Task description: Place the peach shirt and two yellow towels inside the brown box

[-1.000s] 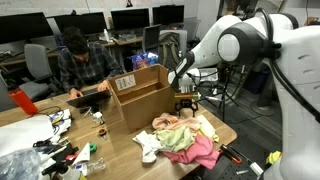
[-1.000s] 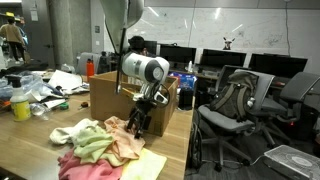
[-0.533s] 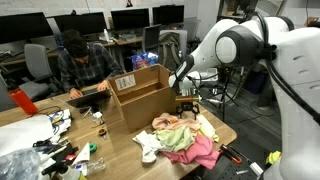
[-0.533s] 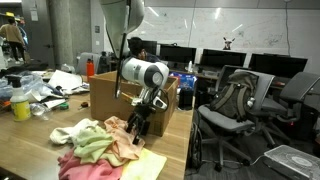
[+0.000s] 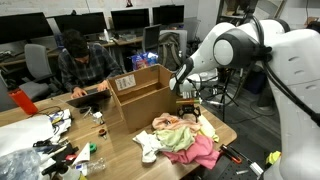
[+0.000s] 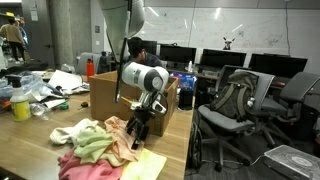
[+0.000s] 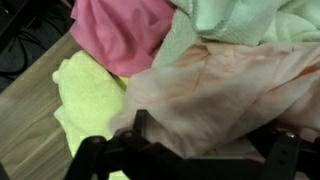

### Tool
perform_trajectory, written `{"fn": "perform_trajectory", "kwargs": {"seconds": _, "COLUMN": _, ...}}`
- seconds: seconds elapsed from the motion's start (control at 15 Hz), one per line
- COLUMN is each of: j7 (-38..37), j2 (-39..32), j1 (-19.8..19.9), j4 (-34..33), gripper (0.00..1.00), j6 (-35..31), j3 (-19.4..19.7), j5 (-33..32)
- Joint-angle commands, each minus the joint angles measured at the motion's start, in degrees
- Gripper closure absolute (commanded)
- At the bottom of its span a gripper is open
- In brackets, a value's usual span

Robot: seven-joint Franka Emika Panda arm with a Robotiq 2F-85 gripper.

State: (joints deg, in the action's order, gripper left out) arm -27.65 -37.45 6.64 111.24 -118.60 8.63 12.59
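Note:
Next, my gripper will stay low at the pile and close right there on a fold of the peach shirt, because that fold already stands between my open fingertips.
The peach shirt [image 7: 235, 90] lies on top of a cloth pile, directly under my gripper [image 7: 213, 140]. The gripper is open, with its fingers either side of a fold of the shirt. A yellow towel [image 7: 85, 95] lies to the left on the wood, a pink cloth [image 7: 125, 35] is above it, and a pale green towel [image 7: 250, 20] is at the top right. In both exterior views the gripper [image 5: 188, 108] [image 6: 137, 133] hangs over the pile [image 5: 185, 140] [image 6: 100, 148], next to the open brown box [image 5: 140, 95] [image 6: 120, 100].
A person [image 5: 80, 65] sits at a laptop behind the box. Clutter and bags [image 5: 40, 145] cover the table's far end, with bottles [image 6: 20, 105] there too. Office chairs [image 6: 235, 110] stand beside the table. The pile reaches the table edge [image 5: 232, 135].
The gripper has come down slightly toward the cloth pile. The clothes and box have not moved.

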Motion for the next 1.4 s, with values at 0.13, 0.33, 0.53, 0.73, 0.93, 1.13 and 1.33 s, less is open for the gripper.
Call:
{"fn": "perform_trajectory", "kwargs": {"seconds": 0.13, "j7": 0.31, "j2": -1.31, "j1": 0.03, "j4": -2.1, "gripper": 0.42, "j6": 0.05, "j3": 0.76, "j5": 0.68}}
{"fn": "perform_trajectory", "kwargs": {"seconds": 0.33, "j7": 0.31, "j2": -0.83, "j1": 0.11, "j4": -2.36, "gripper": 0.67, "j6": 0.1, "j3": 0.9, "j5": 0.76}}
{"fn": "perform_trajectory", "kwargs": {"seconds": 0.53, "j7": 0.42, "j2": 0.11, "j1": 0.06, "j4": -2.19, "gripper": 0.89, "j6": -0.32, "j3": 0.86, "j5": 0.9}}
{"fn": "perform_trajectory", "kwargs": {"seconds": 0.73, "j7": 0.49, "j2": 1.02, "j1": 0.15, "j4": -2.28, "gripper": 1.0, "j6": -0.69, "j3": 0.66, "j5": 1.37}}
{"fn": "perform_trajectory", "kwargs": {"seconds": 0.93, "j7": 0.78, "j2": 2.85, "j1": 0.36, "j4": -1.91, "gripper": 0.99, "j6": -1.29, "j3": 0.34, "j5": 2.29}}
{"fn": "perform_trajectory", "kwargs": {"seconds": 1.13, "j7": 0.81, "j2": 5.93, "j1": 0.42, "j4": -1.13, "gripper": 0.98, "j6": -2.17, "j3": 0.08, "j5": 4.06}}
{"fn": "perform_trajectory", "kwargs": {"seconds": 1.33, "j7": 0.92, "j2": 10.15, "j1": 0.27, "j4": -0.03, "gripper": 0.98, "j6": -3.18, "j3": -0.08, "j5": 5.59}}
